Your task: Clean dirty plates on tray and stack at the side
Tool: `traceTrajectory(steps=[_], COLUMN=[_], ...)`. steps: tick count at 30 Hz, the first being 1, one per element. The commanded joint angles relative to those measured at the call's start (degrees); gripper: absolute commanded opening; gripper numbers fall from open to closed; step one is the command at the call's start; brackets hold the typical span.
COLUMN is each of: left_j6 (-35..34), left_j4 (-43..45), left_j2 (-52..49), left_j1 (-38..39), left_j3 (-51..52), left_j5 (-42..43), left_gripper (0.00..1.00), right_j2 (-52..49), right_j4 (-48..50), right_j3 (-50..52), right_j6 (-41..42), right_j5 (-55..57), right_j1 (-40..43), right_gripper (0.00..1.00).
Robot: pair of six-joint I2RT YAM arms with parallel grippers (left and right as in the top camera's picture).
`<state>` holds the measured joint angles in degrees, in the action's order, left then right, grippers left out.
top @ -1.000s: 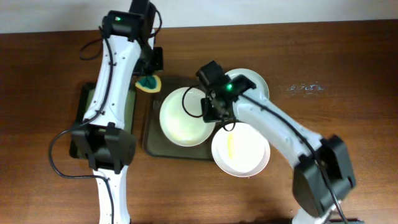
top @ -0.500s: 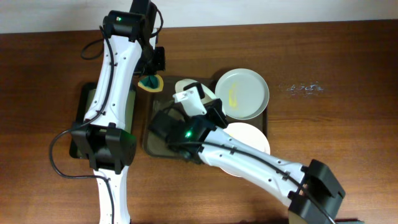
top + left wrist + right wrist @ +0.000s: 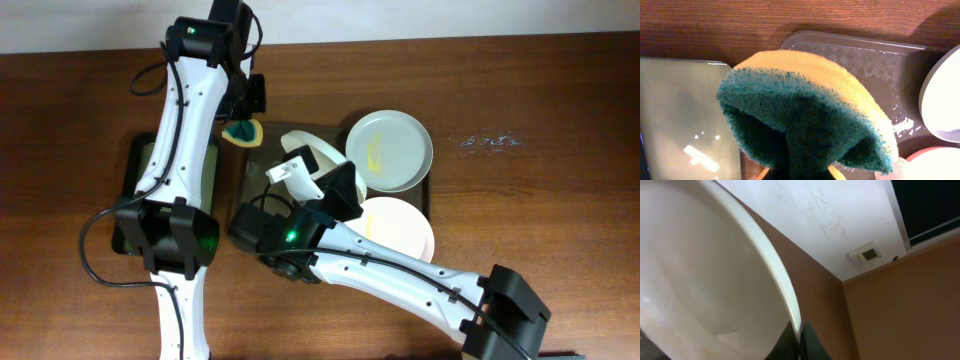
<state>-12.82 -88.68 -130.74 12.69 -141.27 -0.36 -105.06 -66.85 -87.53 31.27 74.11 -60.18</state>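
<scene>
I will next swing my right gripper past the pale mint plate. I will then turn the held plate flat and lower it onto the brown table beside the large tray [image 3: 243, 195], where it's clear.
My right gripper [image 3: 315, 168] is shut on the rim of a white plate [image 3: 305, 142] and holds it tilted up on edge over the large dark tray [image 3: 243, 195]. In the right wrist view the rim [image 3: 775, 280] sits between the fingers [image 3: 801, 335]. A pale mint plate with a yellow smear [image 3: 388, 150] lies at the tray's back right. A white plate [image 3: 402, 228] lies at its front right. My left gripper [image 3: 240, 131] is shut on a green-yellow sponge [image 3: 805, 115], held above the tray's back left corner [image 3: 865, 55].
The narrow dark tray [image 3: 140, 170] lies left of the large tray, under my left arm; it also shows in the left wrist view [image 3: 680, 110]. My right arm crosses the front of the large tray and hides most of it. Brown table lies to the right.
My right arm has swung round to the front left and tipped the left plate from flat in the tray up onto its edge. The left arm and sponge have not moved.
</scene>
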Motion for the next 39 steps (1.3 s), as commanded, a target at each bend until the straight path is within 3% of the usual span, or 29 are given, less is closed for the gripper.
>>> traceTrajectory(steps=[1,12,20,24,32,35,39], left_j6=[0.9,0.9,0.9,1.0,1.0,1.0,1.0], left_j4=[0.1,0.1,-0.5,-1.1,-0.4,-0.4,-0.4], left_j2=[0.3,0.3,0.3,0.3,0.3,0.3,0.3], left_j1=[-0.1,-0.1,-0.1,-0.1,-0.1,-0.1,-0.1], left_j3=[-0.9,-0.9,-0.9,-0.9,-0.9,-0.9,-0.9], left_j5=[0.6,0.4,0.4,0.4,0.4,0.4,0.4], left_gripper=[0.00,0.00,0.00,0.00,0.00,0.00,0.00], right_j2=[0.9,0.9,0.9,3.8,16.9,21.1,21.5], right_j4=[-0.4,0.2,0.4,0.9,1.1,0.7,-2.4], right_j3=[-0.3,-0.3,-1.0,-2.1,-2.2,-2.2,-0.8], right_j6=[2.7,5.7,8.7,8.3,-4.3,-9.8,-11.6], right_j5=[1.0,3.6,-19.9,-28.7,-60.6,-74.7,-77.1], right_j1=[-0.3,-0.1,0.3,5.0,27.9,42.8,64.3], right_gripper=[0.04,0.04,0.04,0.04,0.04,0.04,0.04])
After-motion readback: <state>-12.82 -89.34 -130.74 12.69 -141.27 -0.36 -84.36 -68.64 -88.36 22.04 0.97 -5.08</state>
